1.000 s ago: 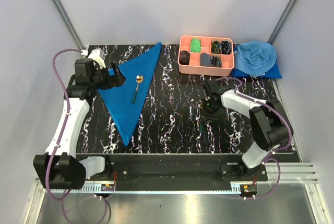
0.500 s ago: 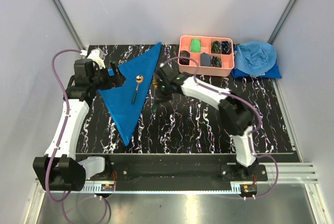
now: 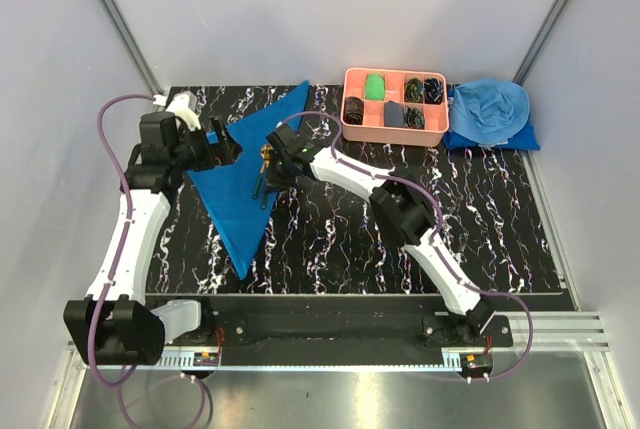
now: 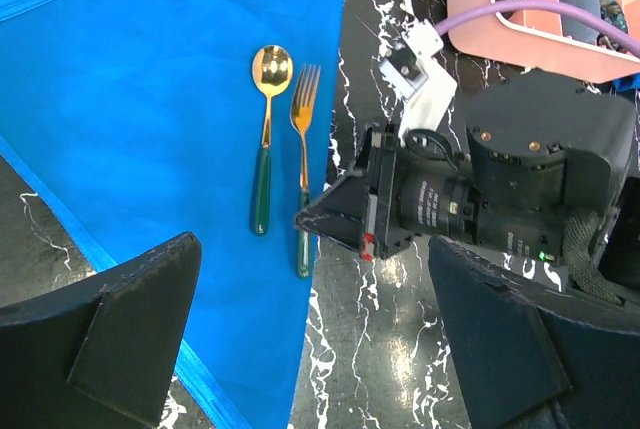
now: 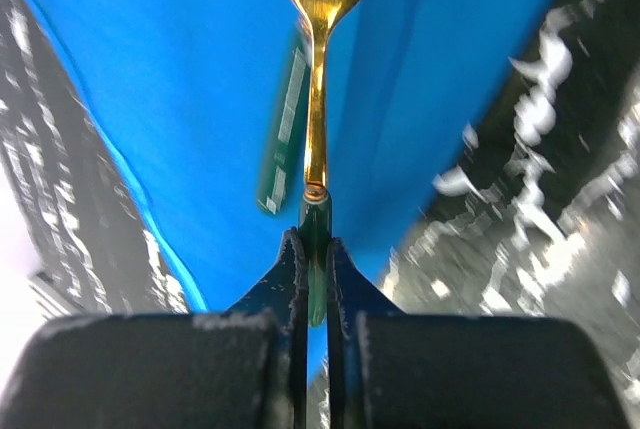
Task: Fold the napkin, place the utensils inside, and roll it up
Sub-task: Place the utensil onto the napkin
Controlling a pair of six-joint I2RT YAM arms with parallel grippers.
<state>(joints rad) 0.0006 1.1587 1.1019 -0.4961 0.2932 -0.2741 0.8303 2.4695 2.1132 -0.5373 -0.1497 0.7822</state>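
The fork needs to go beside the spoon (image 4: 268,119) on the napkin (image 3: 245,184), so my right gripper needs to move down and toward the spoon.
The royal-blue napkin (image 3: 245,184) lies folded into a triangle on the left of the table. A gold spoon (image 4: 268,119) with a dark green handle rests on it. The matching fork (image 4: 303,139) lies parallel just to its right, near the napkin's (image 4: 150,129) long edge. My right gripper (image 5: 316,239) is shut on the fork's green handle (image 5: 316,219), and the spoon's handle (image 5: 284,139) shows beside it. From above, this gripper (image 3: 268,179) reaches in from the right. My left gripper (image 3: 222,145) hovers open over the napkin's left side, its fingers (image 4: 110,329) wide apart with nothing between them.
A pink compartment tray (image 3: 392,73) with small items stands at the back, with a sky-blue heap of cloth (image 3: 490,109) to its right. The tray's corner (image 4: 470,39) and a purple cable show in the left wrist view. The right arm spans the table's middle.
My right arm has swung from the table's right-middle across to the napkin, carrying the fork to beside the spoon. The left arm has barely moved.
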